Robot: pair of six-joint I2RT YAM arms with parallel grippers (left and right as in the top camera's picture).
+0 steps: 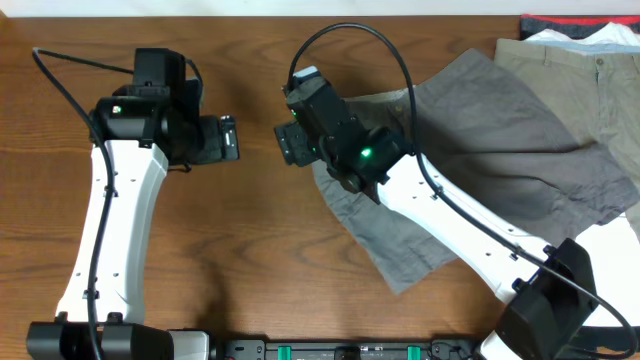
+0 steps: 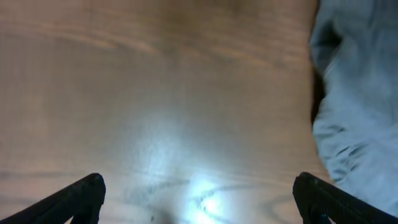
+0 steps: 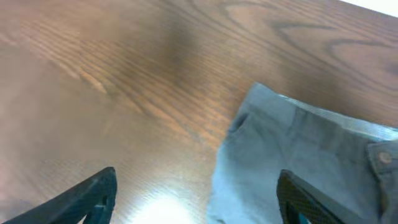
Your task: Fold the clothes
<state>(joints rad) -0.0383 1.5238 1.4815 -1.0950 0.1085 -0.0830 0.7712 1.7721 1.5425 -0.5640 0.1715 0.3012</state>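
I will next move my left gripper toward the shorts, slightly away from my base, and go down to the near end of their waistband [image 1: 350, 104].
The grey shorts [image 1: 490, 160] lie wrinkled and partly spread on the wooden table, right of centre. My right gripper [image 1: 291, 141] hovers over their left edge. In the right wrist view it [image 3: 199, 199] is open, nothing between its fingers, with the shorts' waistband corner [image 3: 298, 149] below its right finger [image 3: 311, 199]. My left gripper [image 1: 228, 140] stands left of the shorts over bare wood. Seen from the left wrist it [image 2: 199, 202] is open and empty, and the grey cloth [image 2: 357, 106] shows at the right edge.
Khaki trousers [image 1: 585, 85] lie at the back right, partly under the shorts. White and red-black garments [image 1: 575, 28] sit behind them at the table's far edge. The right arm [image 1: 470, 235] crosses over the shorts' lower part.
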